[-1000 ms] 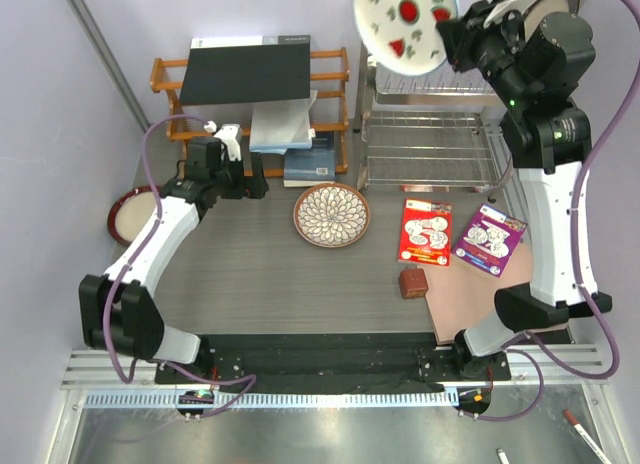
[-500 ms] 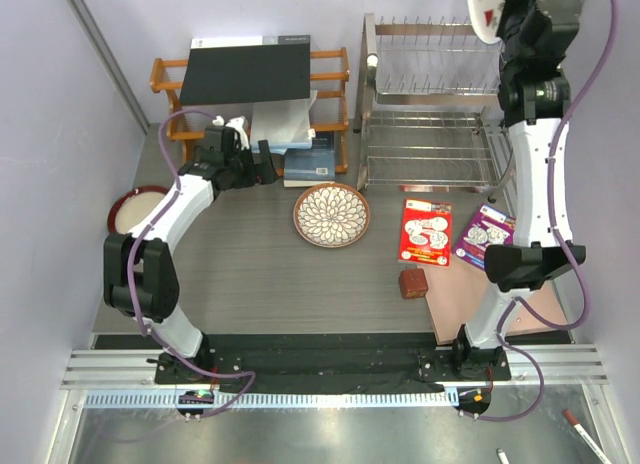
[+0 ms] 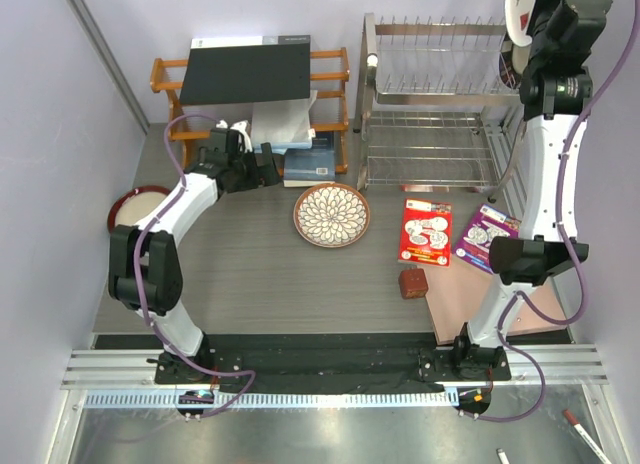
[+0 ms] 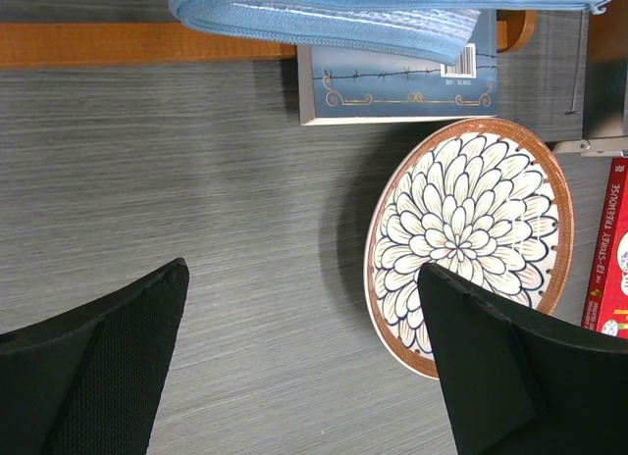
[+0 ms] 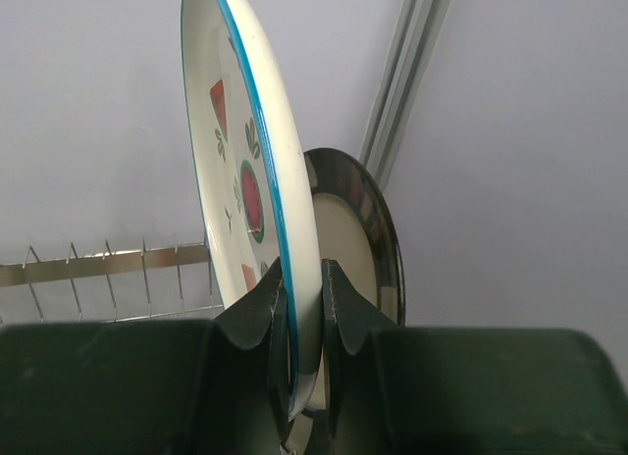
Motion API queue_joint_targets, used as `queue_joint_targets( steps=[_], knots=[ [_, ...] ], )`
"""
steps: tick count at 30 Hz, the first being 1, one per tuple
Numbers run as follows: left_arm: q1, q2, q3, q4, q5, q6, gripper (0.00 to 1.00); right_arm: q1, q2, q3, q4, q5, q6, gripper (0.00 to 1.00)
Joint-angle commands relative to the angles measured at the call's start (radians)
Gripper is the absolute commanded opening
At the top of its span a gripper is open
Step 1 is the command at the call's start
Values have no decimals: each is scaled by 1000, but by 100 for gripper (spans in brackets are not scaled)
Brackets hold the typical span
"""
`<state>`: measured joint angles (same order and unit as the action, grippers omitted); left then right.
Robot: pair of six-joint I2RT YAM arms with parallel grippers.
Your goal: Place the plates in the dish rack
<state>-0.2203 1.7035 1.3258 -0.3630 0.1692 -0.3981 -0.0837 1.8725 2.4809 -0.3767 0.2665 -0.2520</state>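
Next, my right gripper lowers the watermelon plate, left in the overhead view, beside the dark brown-rimmed plate, since it hangs above the dish rack's wires (image 3: 489, 69) (image 5: 199, 283).
My right gripper (image 5: 302, 278) is shut on the lower rim of the white watermelon plate (image 5: 245, 180), held upright and edge-on. It hangs high over the right end of the dish rack (image 3: 430, 104), where the gripper (image 3: 533, 19) and plate (image 3: 517, 9) also show from above. A dark brown-rimmed plate (image 5: 368, 229) with a beige centre stands just behind it. My left gripper (image 4: 301, 269) is open low over the table, its right finger overlapping the brown petal-pattern plate (image 4: 471, 210), which lies flat mid-table (image 3: 331, 214). A maroon-rimmed cream plate (image 3: 135, 206) lies at the far left.
The orange wooden shelf (image 3: 330, 69) with a black board, blue cloth and a book (image 4: 402, 77) stands at the back left. A red book (image 3: 425, 231), a purple book (image 3: 489, 238), a small brown cube (image 3: 412, 282) and a pinkish mat (image 3: 465, 304) lie front right.
My right arm swung the watermelon plate from over the rack's left end, face to camera, to edge-on at the right end. My left gripper shifted right toward the petal plate.
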Motion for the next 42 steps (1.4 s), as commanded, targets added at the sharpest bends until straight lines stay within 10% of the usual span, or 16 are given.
queue_joint_targets(
  steps=[1, 42],
  knots=[
    [-4, 16, 39, 44, 7, -2, 99, 7, -18, 42, 162, -39, 10, 1],
    [-14, 31, 0, 56, 4, 24, 100, 10, -102, -246, 179, 94, -3, 1]
  ],
)
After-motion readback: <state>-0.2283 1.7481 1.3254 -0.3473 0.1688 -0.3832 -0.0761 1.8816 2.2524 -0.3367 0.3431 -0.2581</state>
